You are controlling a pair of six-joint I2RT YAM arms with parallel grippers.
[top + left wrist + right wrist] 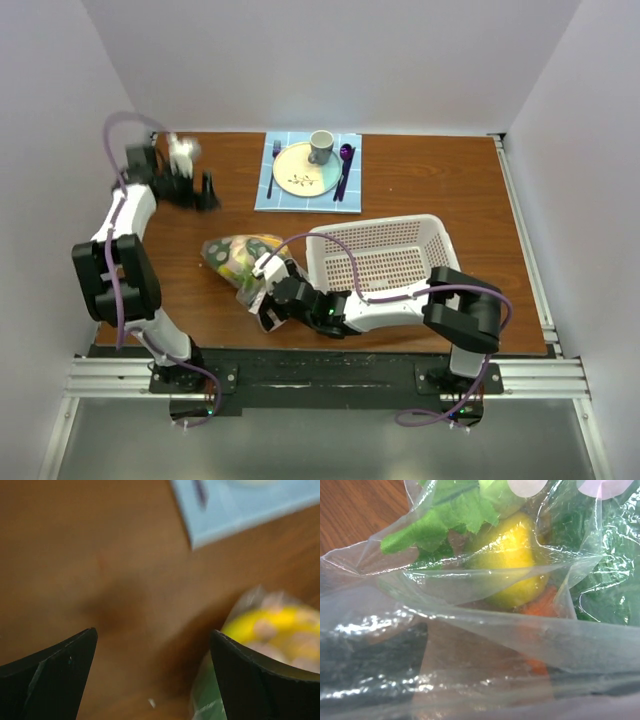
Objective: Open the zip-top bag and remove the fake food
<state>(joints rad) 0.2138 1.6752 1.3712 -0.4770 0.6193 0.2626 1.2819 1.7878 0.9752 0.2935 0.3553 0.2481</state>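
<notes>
My left gripper should next lower back and sideways onto the bag's far plastic edge, below it and to its right in the top view.
The zip-top bag (238,256) lies left of centre on the table, full of fake food. My right gripper (260,292) is at its near end. In the right wrist view clear bag film (470,630) drapes over my gripper (487,680). Its dark fingers (370,665) show through the plastic, apart, with brown table between them. A yellow lemon (512,555), green leaves (445,520) and an orange piece (540,607) sit inside. My left gripper (200,190) is open and empty over bare table behind the bag's left end (270,630), and looks blurred.
A white perforated basket (385,262) stands right of the bag, behind my right arm. A blue placemat (350,190) with plate, cup and cutlery lies at the back centre; its corner shows in the left wrist view (250,510).
</notes>
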